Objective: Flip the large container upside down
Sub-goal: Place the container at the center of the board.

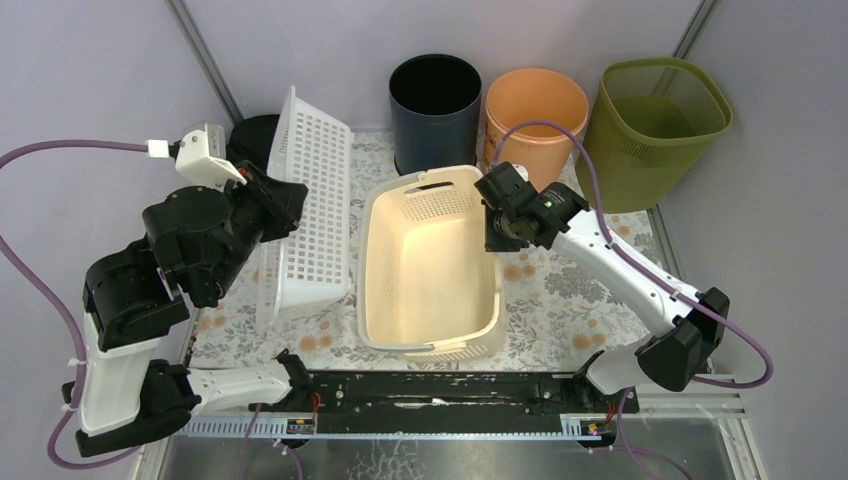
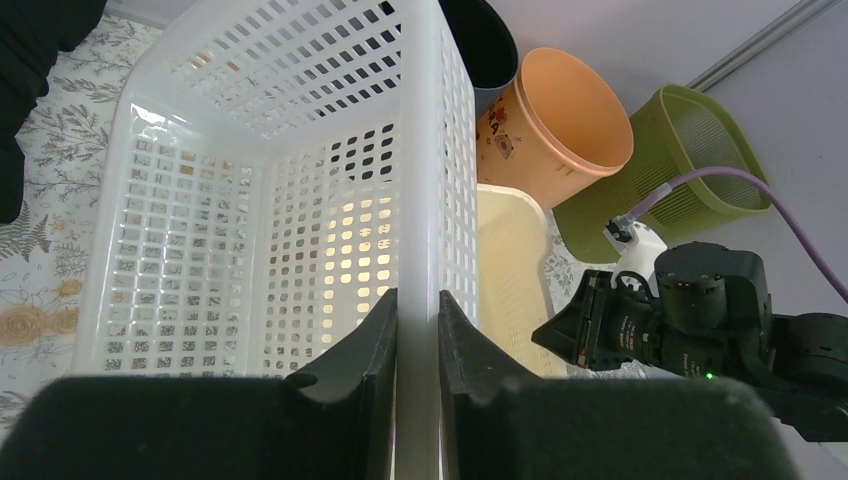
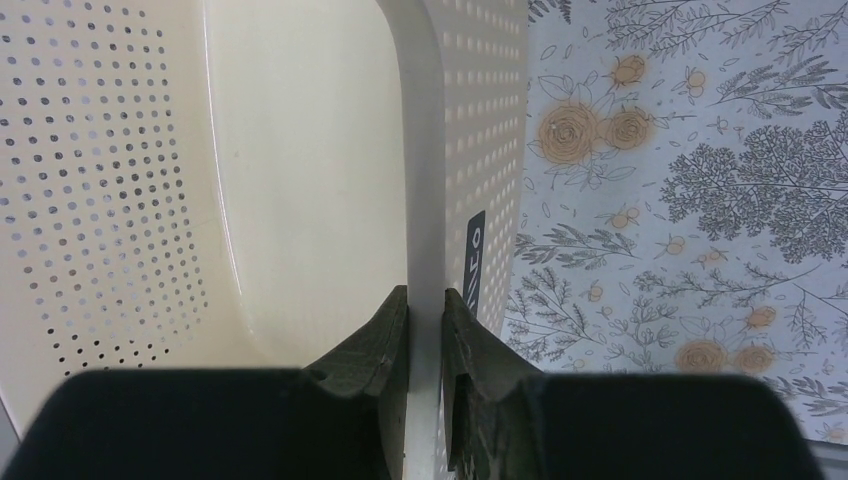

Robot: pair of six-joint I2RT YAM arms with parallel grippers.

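I will slide the cream basket (image 1: 372, 262) to the right in the top view with my right gripper, over open floral mat (image 1: 552, 275), and let go of it, because it crowds the white one.
A white slotted basket (image 1: 318, 205) stands tipped on its long side at the left of the floral mat, its opening facing left. My left gripper (image 1: 288, 208) is shut on its upper rim; in the left wrist view the fingers (image 2: 418, 330) pinch that white rim (image 2: 420, 150). A cream perforated basket (image 1: 372, 262) sits upright in the middle, opening up. My right gripper (image 1: 497, 218) is shut on its right rim near the far corner; the right wrist view shows the jaws (image 3: 426, 322) clamped on the cream wall (image 3: 300, 150).
A dark navy bin (image 1: 435, 100), an orange bin (image 1: 535, 110) and a green mesh bin (image 1: 655, 125) stand along the back edge. A black round object (image 1: 252, 135) is behind the white basket. The floral mat (image 1: 570, 290) shows right of the cream basket.
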